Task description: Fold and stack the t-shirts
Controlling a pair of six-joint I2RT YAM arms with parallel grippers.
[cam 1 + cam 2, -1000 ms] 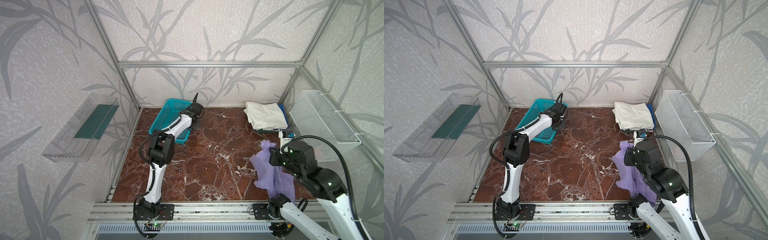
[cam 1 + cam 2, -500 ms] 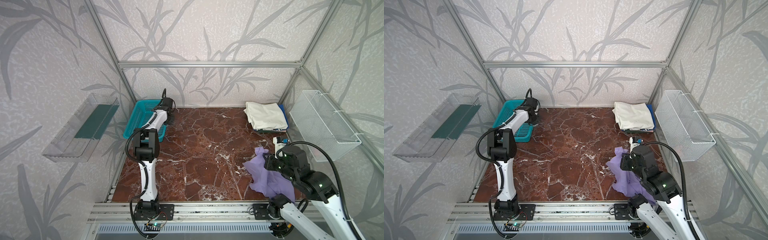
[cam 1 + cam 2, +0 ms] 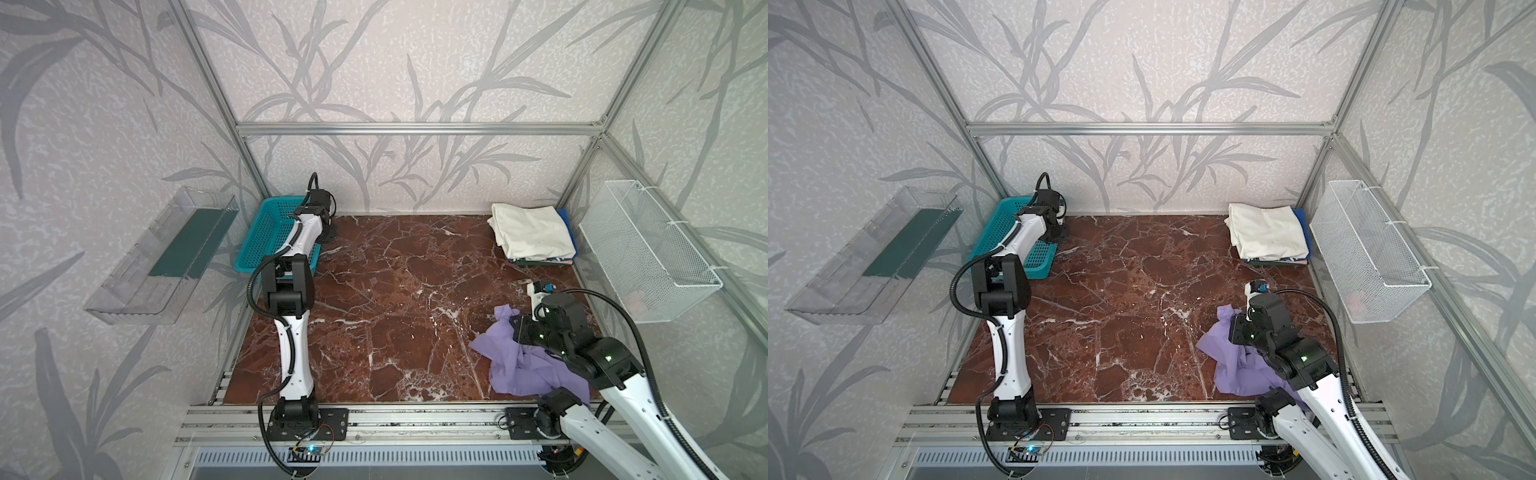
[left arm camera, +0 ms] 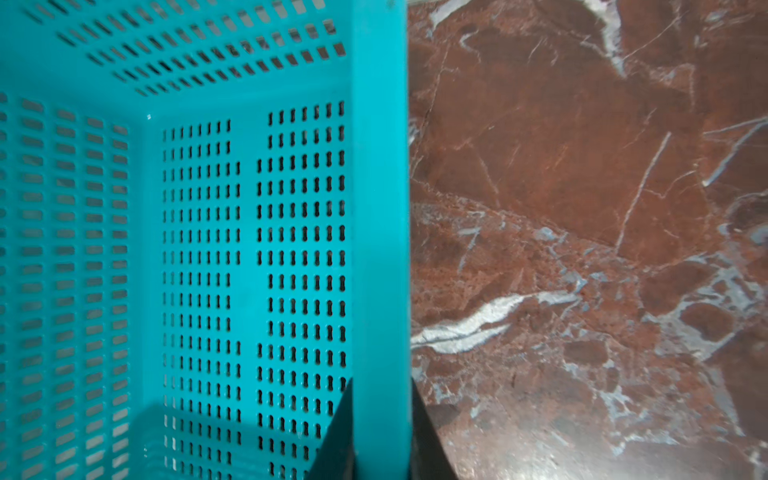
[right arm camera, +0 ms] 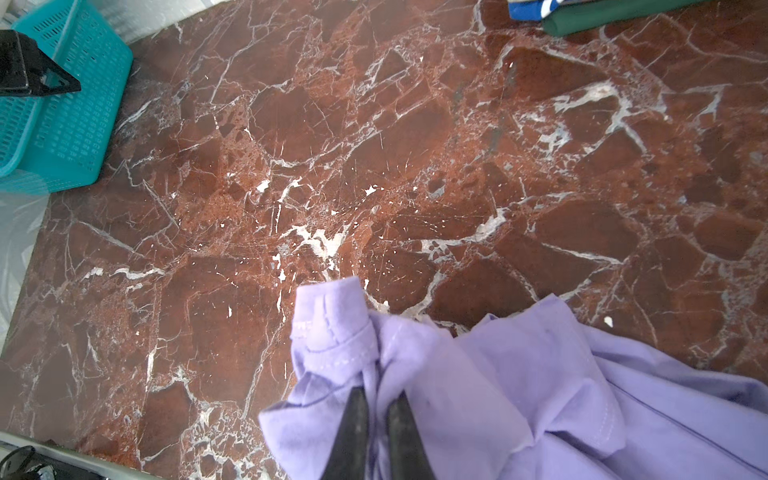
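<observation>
I will move my right gripper outward over the bare tabletop between basket and stack [image 3: 414, 260] and let go of the lavender t-shirt's corner there, because the lavender t-shirt [image 3: 515, 365] lies crumpled.
The lavender t-shirt [image 3: 515, 365] [image 3: 1233, 365] lies crumpled at the front right of the marble table, one bunched corner raised. My right gripper [image 5: 376, 395] [image 3: 517, 328] is shut on that corner, with folds of cloth [image 5: 540, 395] pinched between its fingers. A folded cream-white t-shirt [image 3: 532, 237] [image 3: 1266, 235] tops a stack at the back right, with blue and dark edges [image 5: 528, 8] beneath. My left gripper [image 4: 382, 386] [image 3: 328, 232] is at the back left. Its jaws straddle the rim [image 4: 380, 208] of the teal basket, slightly parted.
The teal lattice basket [image 3: 266, 232] [image 3: 1005, 224] is held just above the table in the back left corner. A white wire basket [image 3: 648, 249] hangs on the right wall and a clear plastic shelf [image 3: 162, 257] on the left wall. An aluminium rail [image 3: 415, 415] runs along the front.
My left arm swung the tilted basket from the middle back into the back left corner, where it is still held off the table. My right gripper carried the lavender corner left and lower.
</observation>
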